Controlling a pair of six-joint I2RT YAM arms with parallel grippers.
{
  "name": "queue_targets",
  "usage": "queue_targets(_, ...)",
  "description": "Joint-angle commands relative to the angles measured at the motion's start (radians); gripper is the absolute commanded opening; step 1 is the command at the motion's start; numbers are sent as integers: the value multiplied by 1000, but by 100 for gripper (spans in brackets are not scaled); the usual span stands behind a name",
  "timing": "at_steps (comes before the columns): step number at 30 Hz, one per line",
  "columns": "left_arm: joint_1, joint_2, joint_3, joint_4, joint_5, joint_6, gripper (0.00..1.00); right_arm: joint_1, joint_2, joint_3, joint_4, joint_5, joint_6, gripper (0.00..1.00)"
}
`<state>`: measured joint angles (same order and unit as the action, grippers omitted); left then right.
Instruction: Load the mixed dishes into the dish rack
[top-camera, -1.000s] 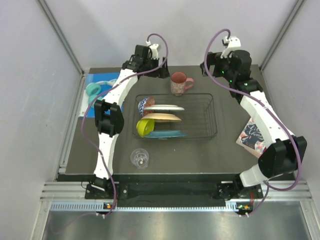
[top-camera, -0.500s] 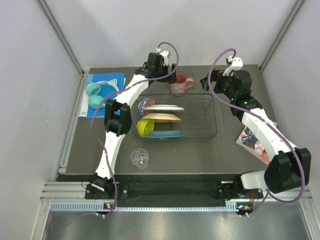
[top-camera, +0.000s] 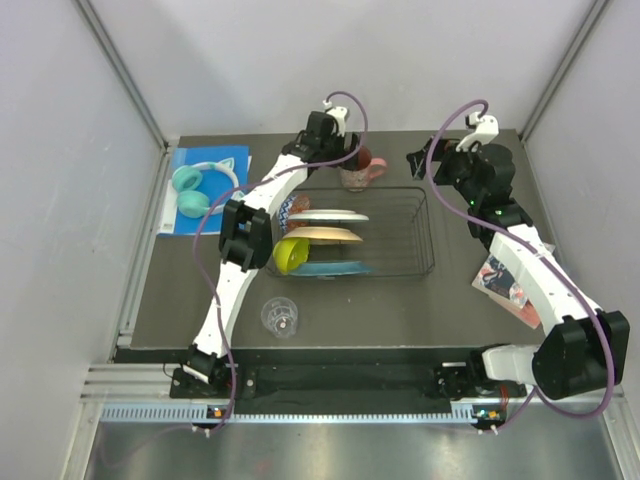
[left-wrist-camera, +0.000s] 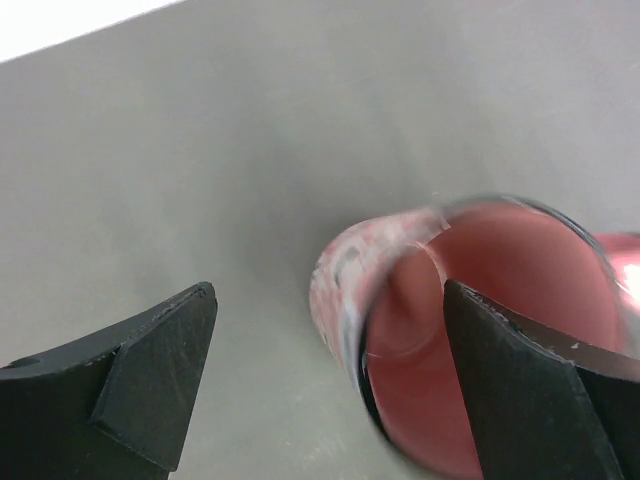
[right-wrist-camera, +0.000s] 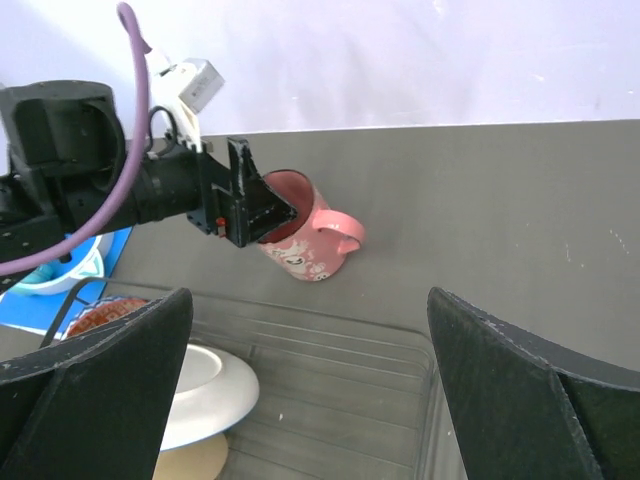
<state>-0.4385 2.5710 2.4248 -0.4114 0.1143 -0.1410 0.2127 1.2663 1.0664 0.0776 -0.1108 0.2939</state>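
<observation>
The pink mug's rim (left-wrist-camera: 366, 326) is already between the two open fingers of my left gripper, but my left gripper still needs to go a little lower before it closes its fingers onto the mug's side.
The pink mug (top-camera: 360, 176) stands upright on the mat just behind the dish rack (top-camera: 430, 232). My left gripper (top-camera: 346, 158) is open at its rim: in the left wrist view one finger (left-wrist-camera: 540, 390) hangs over the mug's (left-wrist-camera: 470, 300) inside and the other (left-wrist-camera: 150, 380) is outside its wall. My right gripper (top-camera: 418, 160) is open and empty, above the rack's far right corner. It looks down on the mug (right-wrist-camera: 310, 250) and the rack (right-wrist-camera: 340, 340). The rack holds a white plate (top-camera: 328, 216), a cream plate (top-camera: 322, 234), a teal plate (top-camera: 338, 267), a lime-green bowl (top-camera: 290, 254) and a red-patterned bowl (top-camera: 292, 206). A clear glass (top-camera: 281, 316) stands in front of the rack.
Teal headphones (top-camera: 195, 185) lie on a blue sheet at the back left. A printed card (top-camera: 505, 275) lies right of the rack, partly under my right arm. The rack's right half (top-camera: 400, 232) holds no dishes. Grey walls close in the sides and back.
My left arm has swung right, bringing its open gripper onto the mug's rim. My right arm has drawn back toward the right and lowered slightly.
</observation>
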Motion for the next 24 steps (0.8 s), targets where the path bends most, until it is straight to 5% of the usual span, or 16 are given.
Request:
queue_targets(1,-2,48,17,-66,-33,61,99,-10,-45,-8,44,2,16,98)
queue_targets(5,1,37,16,-93,16,75,84,-10,-41,-11,45,-3,22,94)
queue_targets(9,1,25,5,-101,12,77,53,-10,-36,-8,45,-3,27,93)
queue_targets(10,1,22,6,-101,8,77,35,-10,-36,-8,44,-3,28,91)
queue_targets(13,3,18,5,-101,7,75,3,-10,-36,-13,44,0,27,89)
queue_targets(20,30,-24,-44,-32,33,-15,0,-12,-16,-25,48,5,28,90)
queue_targets(24,89,-84,-128,114,99,-188,0,-16,-2,-5,45,-18,54,94)
